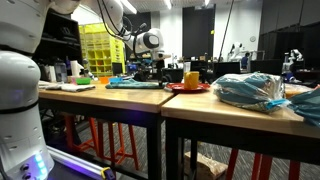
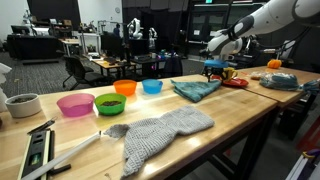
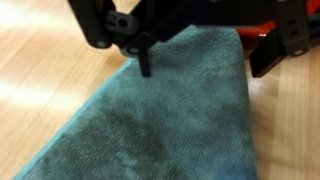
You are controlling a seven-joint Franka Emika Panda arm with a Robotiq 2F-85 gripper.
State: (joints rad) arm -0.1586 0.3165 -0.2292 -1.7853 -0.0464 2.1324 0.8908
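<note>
The teal towel's end by the red plate already lies between my gripper's open fingers, so they stay low there and close on the cloth next.
My gripper (image 3: 207, 62) comes in from the top of the wrist view, open and empty. Its left fingertip (image 3: 146, 66) hangs just above, or touches, a teal towel (image 3: 170, 125); its right finger (image 3: 272, 55) stands past the towel's right edge. The towel lies flat on the wooden table. In both exterior views the gripper (image 1: 150, 68) (image 2: 216, 68) hovers low over the far end of the towel (image 1: 140, 84) (image 2: 195, 89). A red plate (image 3: 255, 32) lies just beyond the towel, between the fingers.
The red plate (image 1: 188, 87) (image 2: 235, 82) carries a yellow cup (image 1: 191, 78). A plastic bag (image 1: 250, 90) lies further along the table. Pink (image 2: 75, 104), green (image 2: 110, 103), orange (image 2: 125, 87) and blue (image 2: 152, 86) bowls and a grey knitted cloth (image 2: 165, 130) share the table.
</note>
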